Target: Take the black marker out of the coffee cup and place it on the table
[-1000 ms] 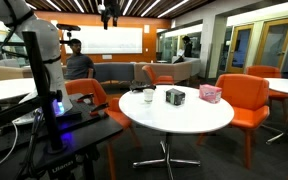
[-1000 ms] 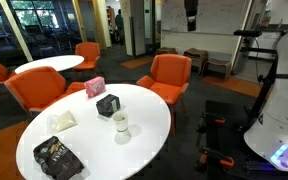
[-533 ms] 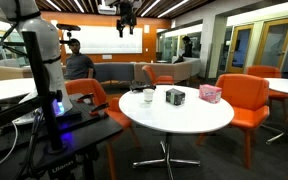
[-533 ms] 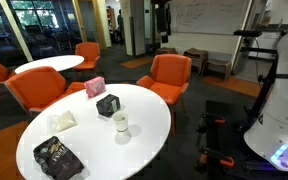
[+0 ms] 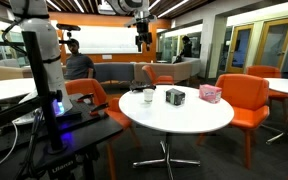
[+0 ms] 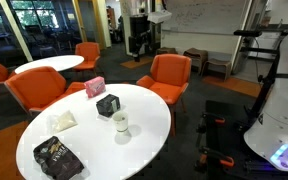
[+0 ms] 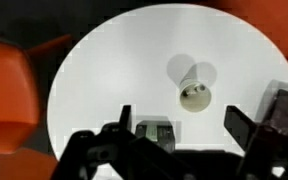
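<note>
I need to lower my gripper far down next, to the black marker in the opening of the white coffee cup.
The white coffee cup stands on the round white table. From above, in the wrist view, the cup shows a pale inside. The black marker is too small to make out in any view. My gripper hangs high in the air, well above the table. In the wrist view the gripper is open and empty, its jaws wide apart, with the cup showing far below between them.
A dark boxy object stands beside the cup. A pink box, a white packet and a dark snack bag also lie on the table. Orange chairs surround it.
The arm has swung the gripper sideways and lower, from near the ceiling by the robot stand toward the space above the table. The jaws stay open. Nothing on the table moved.
</note>
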`<state>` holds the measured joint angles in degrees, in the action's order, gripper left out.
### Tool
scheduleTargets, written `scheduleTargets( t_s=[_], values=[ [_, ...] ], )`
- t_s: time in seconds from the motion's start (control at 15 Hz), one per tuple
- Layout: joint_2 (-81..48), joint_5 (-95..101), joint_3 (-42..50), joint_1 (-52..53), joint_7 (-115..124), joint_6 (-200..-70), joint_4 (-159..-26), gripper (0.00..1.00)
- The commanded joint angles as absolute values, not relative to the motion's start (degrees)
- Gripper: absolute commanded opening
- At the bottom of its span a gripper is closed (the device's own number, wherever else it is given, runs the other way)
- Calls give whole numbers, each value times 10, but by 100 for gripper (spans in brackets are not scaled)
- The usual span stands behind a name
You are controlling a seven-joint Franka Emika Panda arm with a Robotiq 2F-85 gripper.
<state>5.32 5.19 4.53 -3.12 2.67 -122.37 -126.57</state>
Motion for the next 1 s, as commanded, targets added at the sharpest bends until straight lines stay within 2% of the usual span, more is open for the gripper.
scheduleTargets(
  t_s=[0.0,0.47,0.93],
  values=[
    [-14,9,46,-38,56,-1252,-1238,100],
    [-129,-88,38,-44,38,-1280,-1217,100],
    [-120,-67,42,-40,46,-1291,-1231,100]
  ],
)
